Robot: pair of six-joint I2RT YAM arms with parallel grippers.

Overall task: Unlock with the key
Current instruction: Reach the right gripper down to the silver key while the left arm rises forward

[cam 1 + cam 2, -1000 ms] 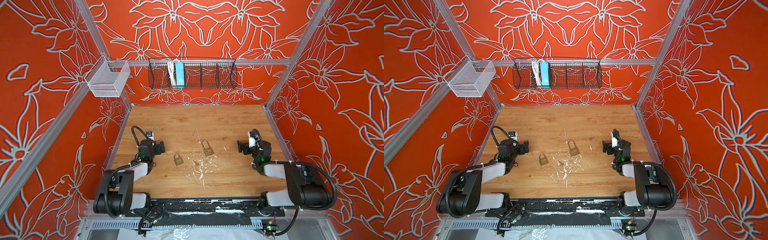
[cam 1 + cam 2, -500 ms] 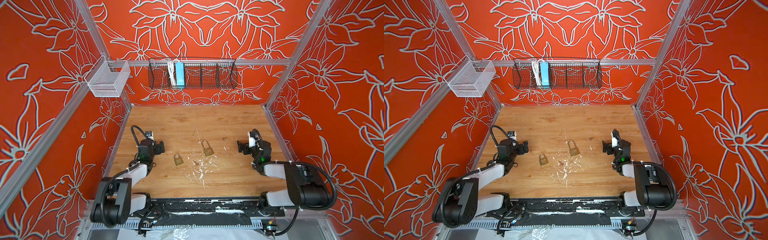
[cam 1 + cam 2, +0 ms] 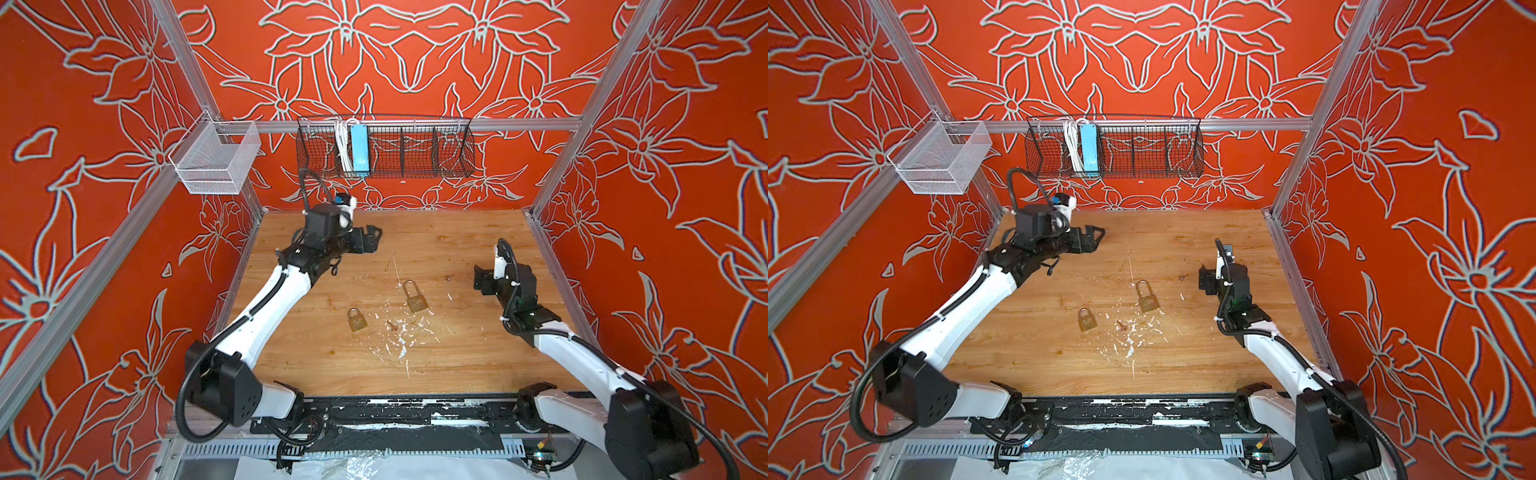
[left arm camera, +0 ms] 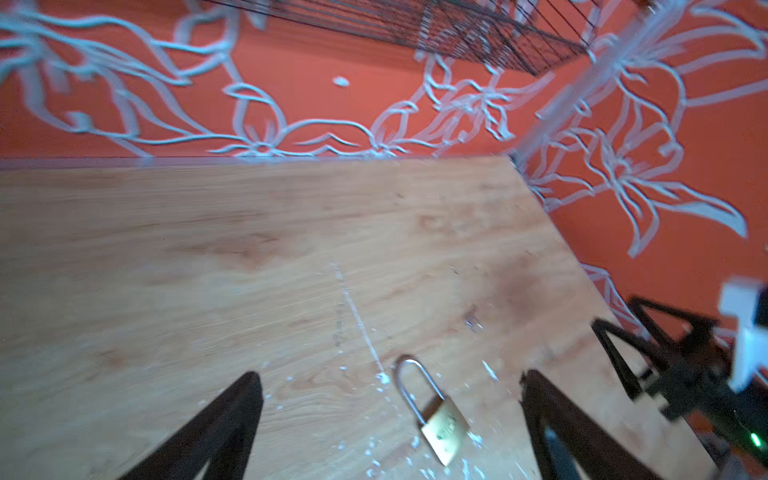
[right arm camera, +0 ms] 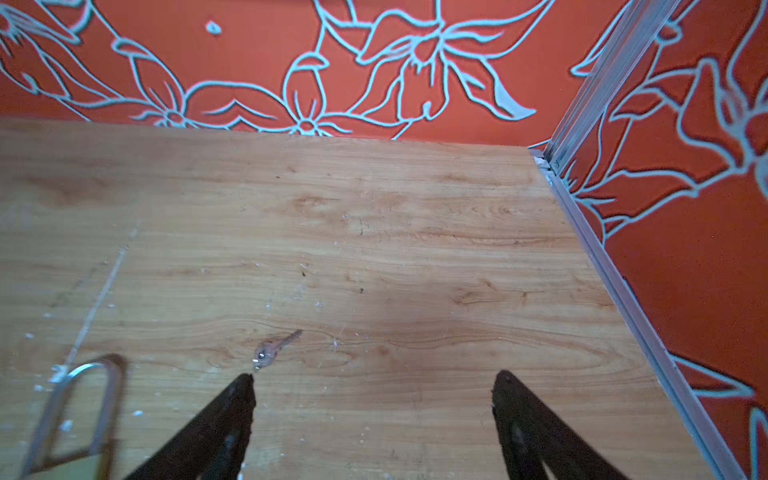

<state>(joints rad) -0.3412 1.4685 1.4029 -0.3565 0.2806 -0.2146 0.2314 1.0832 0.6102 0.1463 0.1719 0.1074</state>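
Note:
My right gripper moves toward the long padlock next, tilts down and lowers onto the key's ring (image 3: 448, 278) (image 5: 261, 357), as gripping that end leaves the key's blade free.
Two brass padlocks lie mid-table: a long-shackled one (image 3: 415, 297) (image 3: 1146, 297) (image 4: 440, 419) and a shorter one (image 3: 356, 319) (image 3: 1086, 320). A small key (image 3: 449, 277) (image 3: 1182, 277) (image 5: 274, 349) lies to the right of the long padlock, and another small key-like piece (image 3: 391, 325) (image 3: 1121, 325) lies between the padlocks. My left gripper (image 3: 372, 239) (image 3: 1094, 239) (image 4: 390, 376) hangs open and empty, raised over the back left. My right gripper (image 3: 480, 280) (image 3: 1202, 280) (image 5: 374, 376) is open and empty, raised above the table, just right of the key.
The wooden table (image 3: 457, 232) is flecked with white chips around the padlocks. A black wire basket (image 3: 415, 145) with a blue box hangs on the back rail and a white mesh bin (image 3: 216, 162) on the left rail. Red walls close three sides.
My left arm has lifted off the table's left edge and swung up toward the back and centre. My right gripper has edged slightly left toward the key.

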